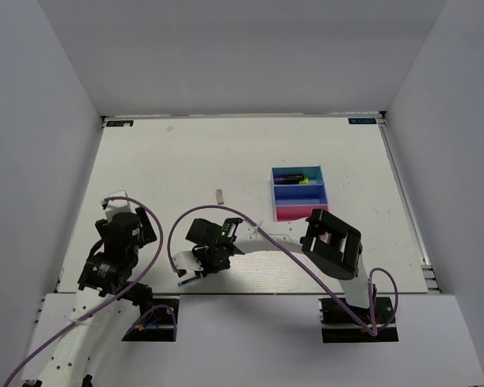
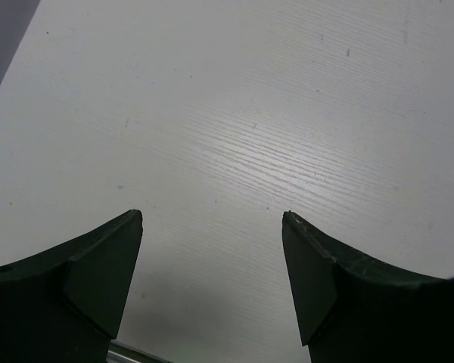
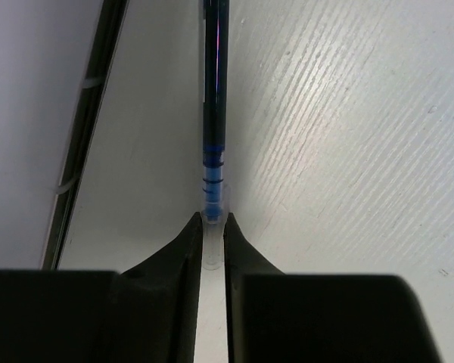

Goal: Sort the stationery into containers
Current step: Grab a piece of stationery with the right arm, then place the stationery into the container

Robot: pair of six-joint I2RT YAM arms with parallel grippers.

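The cyan tray holds markers, so my right gripper will next swing up, then outward toward the trays and over the dark blue tray (image 1: 299,194) to release the pen there.
A thin blue pen (image 3: 214,106) lies on the white table close to the near edge. My right gripper (image 3: 213,219) is shut on its clear end, and the pen sticks straight out ahead of the fingertips. From above, that gripper (image 1: 192,272) sits low at the front left of centre, with the pen's tip (image 1: 183,280) showing beside it. My left gripper (image 2: 212,219) hangs open over bare table with nothing between its fingers. The containers stand at the right: a cyan tray (image 1: 315,170) holding markers (image 1: 293,176), a dark blue tray (image 1: 299,194) and a pink tray (image 1: 297,213).
A small grey block (image 1: 219,195) lies alone mid-table, left of the trays. The table's metal edge rail (image 3: 79,151) runs just left of the pen. The right arm's purple cable (image 1: 266,238) arcs across the front of the table. White walls close in both sides.
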